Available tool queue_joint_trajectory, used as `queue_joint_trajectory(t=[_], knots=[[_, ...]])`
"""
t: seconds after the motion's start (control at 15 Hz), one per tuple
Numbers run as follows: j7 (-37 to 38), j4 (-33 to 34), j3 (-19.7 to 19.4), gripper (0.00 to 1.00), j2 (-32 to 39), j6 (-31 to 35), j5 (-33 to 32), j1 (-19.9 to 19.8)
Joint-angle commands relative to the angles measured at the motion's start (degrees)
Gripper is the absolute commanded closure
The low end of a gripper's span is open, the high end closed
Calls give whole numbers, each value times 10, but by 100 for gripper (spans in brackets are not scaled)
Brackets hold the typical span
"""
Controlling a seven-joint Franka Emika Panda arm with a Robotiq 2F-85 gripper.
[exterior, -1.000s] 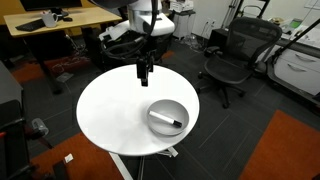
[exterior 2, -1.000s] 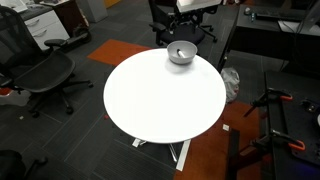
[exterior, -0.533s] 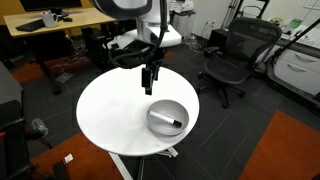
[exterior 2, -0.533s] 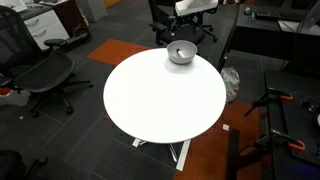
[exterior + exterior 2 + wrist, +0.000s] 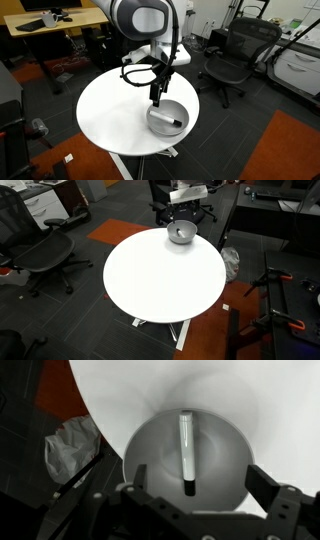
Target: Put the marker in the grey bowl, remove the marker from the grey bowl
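My gripper should move down open past the grey bowl's rim until its fingers are on either side of the marker's black end (image 5: 178, 124) (image 5: 190, 488). That end is below my gripper, inside the bowl.
The grey bowl (image 5: 176, 110) stands on the round white table (image 5: 110, 110), near its edge. It shows in both exterior views (image 5: 181, 234). The marker (image 5: 167, 121), a pale stick with a black end, lies inside the bowl. My gripper (image 5: 157, 98) hangs open just above the bowl's rim and holds nothing. In the wrist view the bowl (image 5: 150, 450) fills the middle, the marker (image 5: 187, 445) lies in it pointing down the picture, and my open jaws (image 5: 197, 478) straddle its black end from above.
Black office chairs (image 5: 232, 55) (image 5: 40, 252) stand around the table. A wooden desk (image 5: 50, 22) is behind it. A crumpled plastic bag (image 5: 65, 445) lies on the floor beside the table. Orange carpet (image 5: 290, 150) borders the dark floor.
My gripper has moved from the table's far side toward the bowl and come down over it. The bowl and marker have not moved.
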Motion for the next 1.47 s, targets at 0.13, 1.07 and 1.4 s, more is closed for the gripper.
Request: queue_joint_trajectory(t=[0.13,1.07,1.4], knots=[[36,45,0,0,55,-27,37,-15],[82,130,-6,0,142,-29,65,-36],[97,159,-4,0,172,-38,68,-41]])
